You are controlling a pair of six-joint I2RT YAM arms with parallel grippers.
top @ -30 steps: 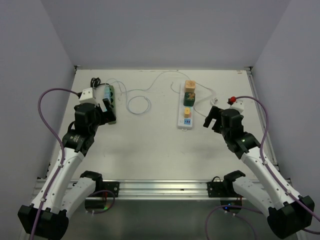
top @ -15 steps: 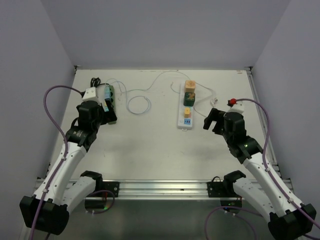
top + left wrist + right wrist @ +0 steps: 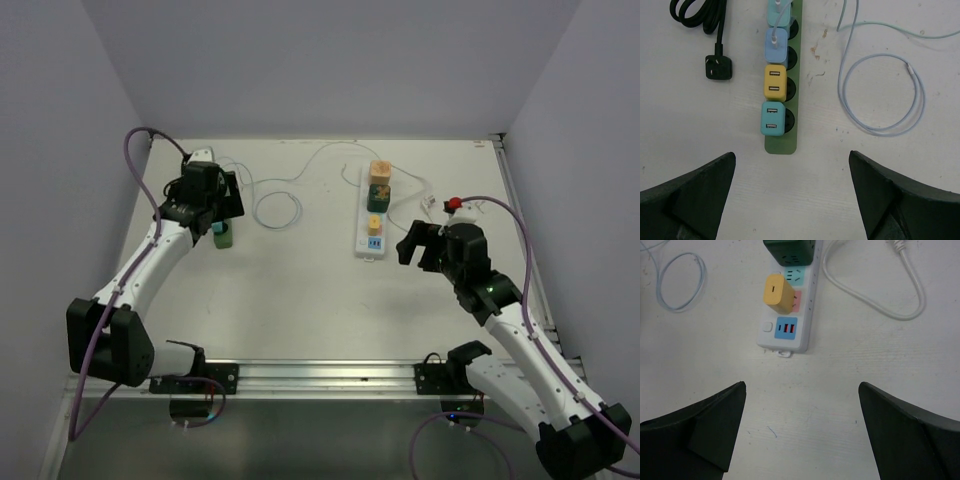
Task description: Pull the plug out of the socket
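Observation:
I should lower my left gripper and move it toward the left in the wrist view, with its open fingers on both sides of the teal plug (image 3: 773, 118), because the plug is off-center that way.
A green socket strip (image 3: 782, 142) lies at the left of the table, carrying a teal plug (image 3: 773, 118), a yellow plug (image 3: 775, 81) and a blue plug (image 3: 776, 44) in a row. My left gripper (image 3: 791, 154) hangs open above the strip's near end (image 3: 222, 236) and holds nothing. A white socket strip (image 3: 364, 238) lies mid-table with a yellow plug (image 3: 777, 292) and a dark green adapter (image 3: 790, 250) in it. My right gripper (image 3: 801, 384) is open over bare table short of that strip's near end (image 3: 787, 337); from above the right gripper (image 3: 418, 248) is to its right.
A coiled pale blue cable (image 3: 880, 95) lies right of the green strip. A black cord with its plug (image 3: 719, 67) lies to its left. A white cable (image 3: 875, 295) loops right of the white strip. A small red cable connector sits on my right wrist.
My left arm has reached forward, bringing its gripper from beside the green strip to above it. My right gripper has shifted slightly left toward the white strip. Both stayed open.

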